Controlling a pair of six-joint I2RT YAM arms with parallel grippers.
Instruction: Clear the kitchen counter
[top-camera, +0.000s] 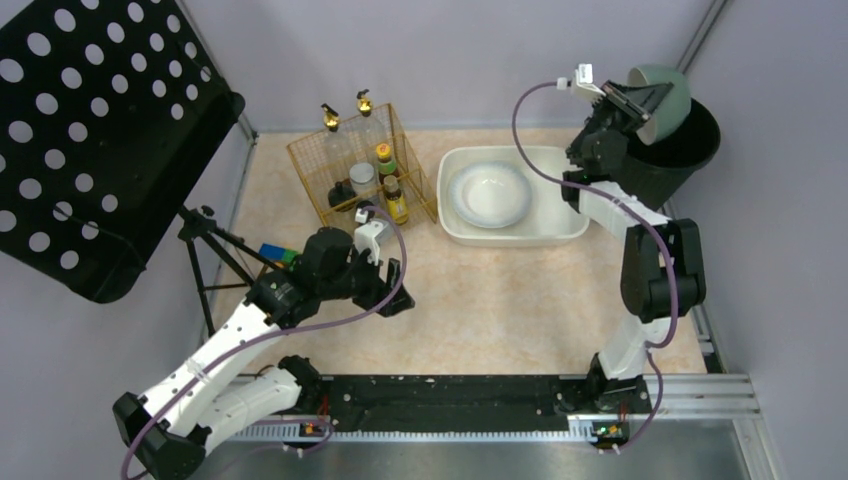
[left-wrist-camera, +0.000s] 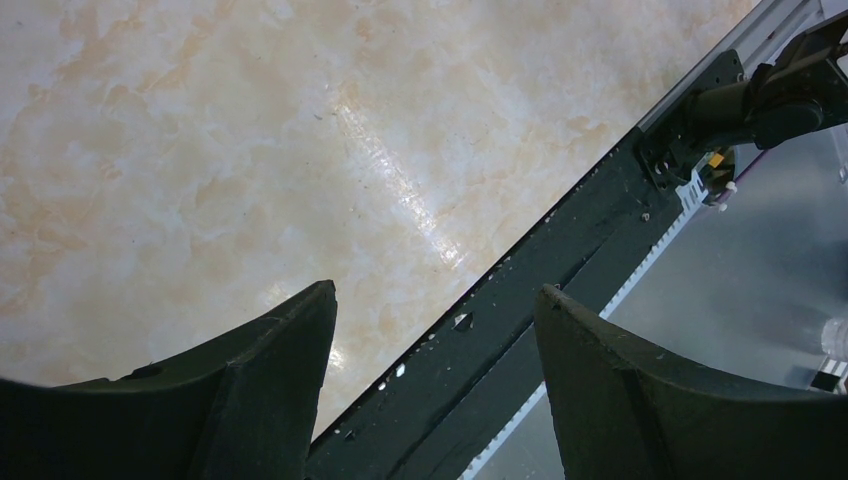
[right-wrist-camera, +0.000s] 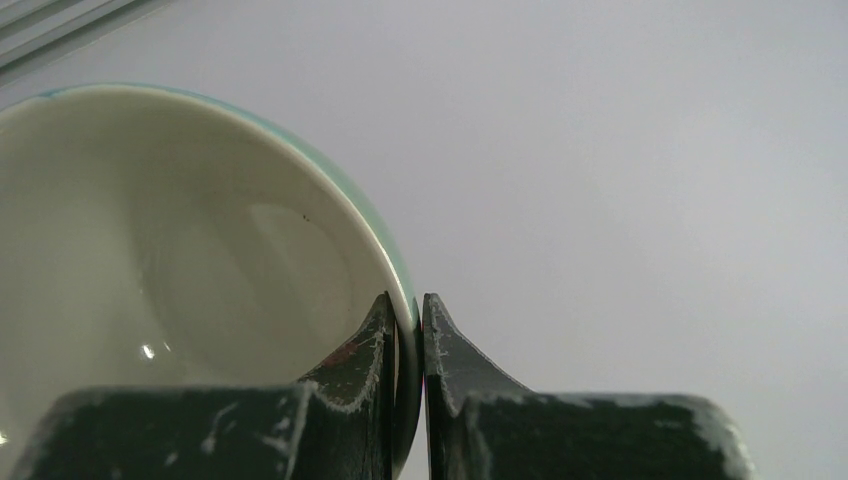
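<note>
The tilted bowl swings over with my right gripper next, levels, goes down and is released. The white plate (top-camera: 490, 195) lies below, to the left in the top view.
The kitchen counter (top-camera: 500, 300) is a pale beige marble top; it also shows in the left wrist view (left-wrist-camera: 200, 150). My right gripper (top-camera: 640, 100) is shut on the rim of a pale green bowl (top-camera: 665, 95), held tilted above a black bucket (top-camera: 680, 150) at the far right. In the right wrist view the bowl (right-wrist-camera: 180, 260) has a cream inside and its rim is pinched between the fingers (right-wrist-camera: 408, 310). My left gripper (top-camera: 395, 290) is open and empty, low over the counter at the left; its fingertips (left-wrist-camera: 300, 330) frame the counter's near edge.
A white tub (top-camera: 570, 225) holds a white plate (top-camera: 490, 192). A gold wire basket (top-camera: 320, 165) with bottles and jars stands at the back left. Coloured blocks (top-camera: 275, 253) lie by a black tripod (top-camera: 215, 260) with a perforated board (top-camera: 90, 130). A black rail (left-wrist-camera: 560, 260) runs along the near edge.
</note>
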